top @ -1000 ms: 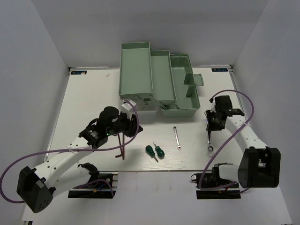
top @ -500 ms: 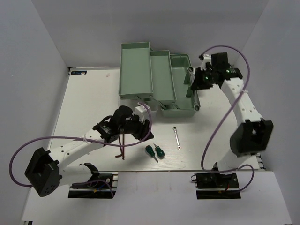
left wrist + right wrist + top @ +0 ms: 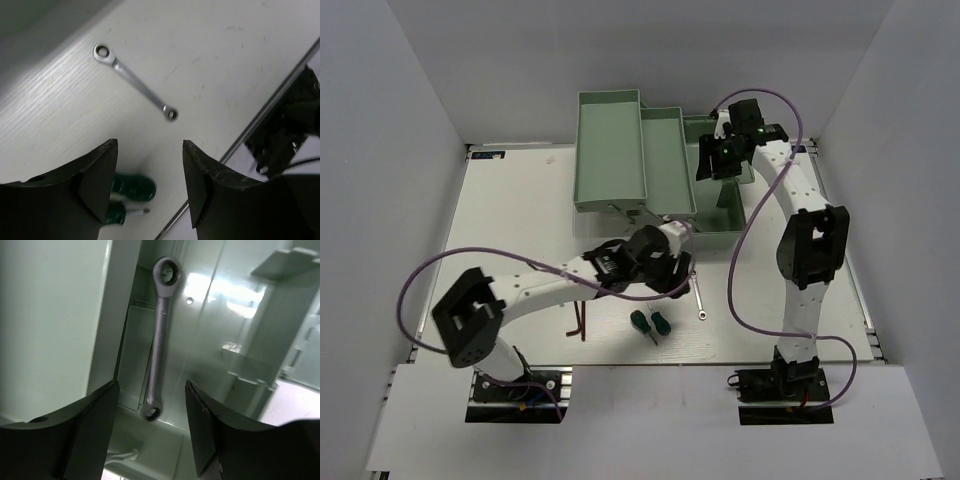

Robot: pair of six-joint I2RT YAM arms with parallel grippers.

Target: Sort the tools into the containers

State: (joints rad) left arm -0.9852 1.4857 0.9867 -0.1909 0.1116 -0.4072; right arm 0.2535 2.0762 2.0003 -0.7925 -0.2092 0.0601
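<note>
The left gripper turns and goes down toward the right in the top view onto the short silver wrench's handle next, since it lies slanted to the gripper's open fingers.
My left gripper (image 3: 680,275) stands open just above the table, with nothing between its fingers. The short silver wrench (image 3: 136,82) lies beyond its fingertips, also seen from above as the short wrench (image 3: 698,295). Two green-handled screwdrivers (image 3: 650,323) lie side by side, one screwdriver (image 3: 132,187) under the left finger. Dark hex keys (image 3: 582,325) lie left of them. My right gripper (image 3: 712,165) hangs open over the right compartment of the mint-green toolbox (image 3: 610,150). The long wrench (image 3: 160,340) rests inside that compartment, clear of both fingers.
The toolbox's stepped trays fold out to the left, and a small green flap on its right side sits under the right arm. The table's front edge (image 3: 260,115) and an arm base lie close to the left gripper. A purple cable (image 3: 470,255) loops over the left side.
The right arm carried the long wrench from the table's right side to the toolbox and opened, leaving it inside. The left gripper swung right from the hex keys toward the short wrench and opened.
</note>
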